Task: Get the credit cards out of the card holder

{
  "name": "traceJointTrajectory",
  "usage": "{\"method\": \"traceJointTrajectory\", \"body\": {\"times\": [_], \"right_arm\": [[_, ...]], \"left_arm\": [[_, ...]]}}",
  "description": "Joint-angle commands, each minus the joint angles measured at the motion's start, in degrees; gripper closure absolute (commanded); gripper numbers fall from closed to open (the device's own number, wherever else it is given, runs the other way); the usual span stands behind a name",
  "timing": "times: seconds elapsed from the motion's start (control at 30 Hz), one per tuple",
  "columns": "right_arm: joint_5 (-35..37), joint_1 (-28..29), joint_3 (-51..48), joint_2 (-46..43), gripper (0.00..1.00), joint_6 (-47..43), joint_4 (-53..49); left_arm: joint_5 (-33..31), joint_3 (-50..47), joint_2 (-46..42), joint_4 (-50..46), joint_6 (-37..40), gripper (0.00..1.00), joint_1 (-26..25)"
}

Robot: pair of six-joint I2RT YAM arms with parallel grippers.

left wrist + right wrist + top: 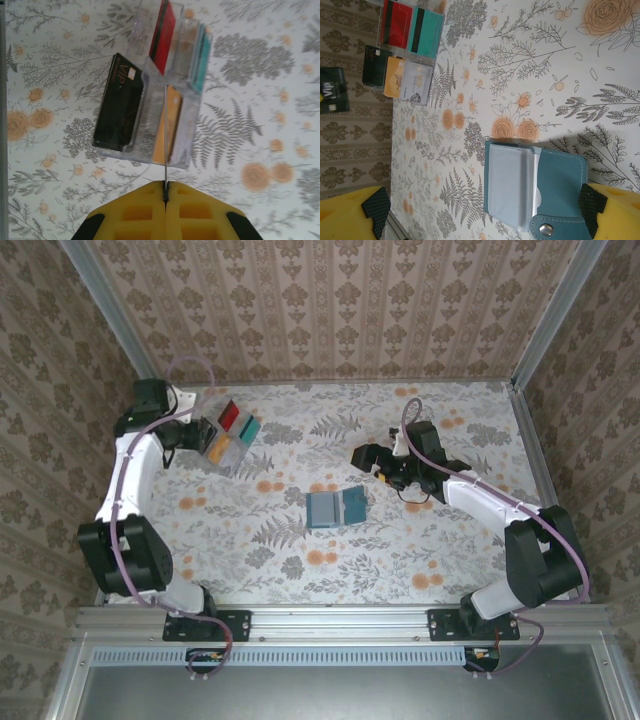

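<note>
I will next move my left gripper's black card from over the orange card toward the rack's black card, then lower it alongside.
The card holder (335, 508) lies open on the flowered table, teal outside and pale grey-blue inside (520, 185). My right gripper (485, 210) stands open above it with nothing between its yellow fingers (612, 212); from above it (362, 455) hovers just behind and to the right of the wallet. My left gripper (165, 184) is shut on a thin credit card (165, 130) seen edge-on, held over a clear rack (187, 152). In the rack stand a black card (119, 102), a red one (162, 35), a teal one (200, 65) and an orange one (170, 125).
The clear rack (250, 455) sits at the back left near the wall, with the left gripper (205, 435) beside it. A pale grey card (415, 82) also stands in it. Patterned walls and metal rails enclose the table on three sides.
</note>
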Motion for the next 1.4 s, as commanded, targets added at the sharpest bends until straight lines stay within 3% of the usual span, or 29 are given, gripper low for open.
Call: {"method": "traceJointTrajectory", "body": {"times": [0.0, 0.33, 0.73, 1.37], "right_arm": [[-1.0, 0.2, -0.1, -0.2, 0.0, 1.9, 1.5], [-0.5, 1.5, -2.2, 0.2, 0.0, 4.7, 3.5], [0.1, 1.9, -1.8, -0.3, 0.0, 5.4, 3.2], [0.4, 2.7, -2.3, -3.2, 0.0, 6.9, 3.2]], "left_arm": [[-0.9, 3.7, 4.5, 1.6, 7.6, 1.0, 0.9], [2.6, 10.9, 11.3, -0.1, 13.7, 1.0, 3.8], [7.0, 11.0, 13.4, 0.8, 18.2, 1.0, 4.0], [-0.1, 8.8, 17.1, 2.0, 20.4, 0.98, 2.3]]}}
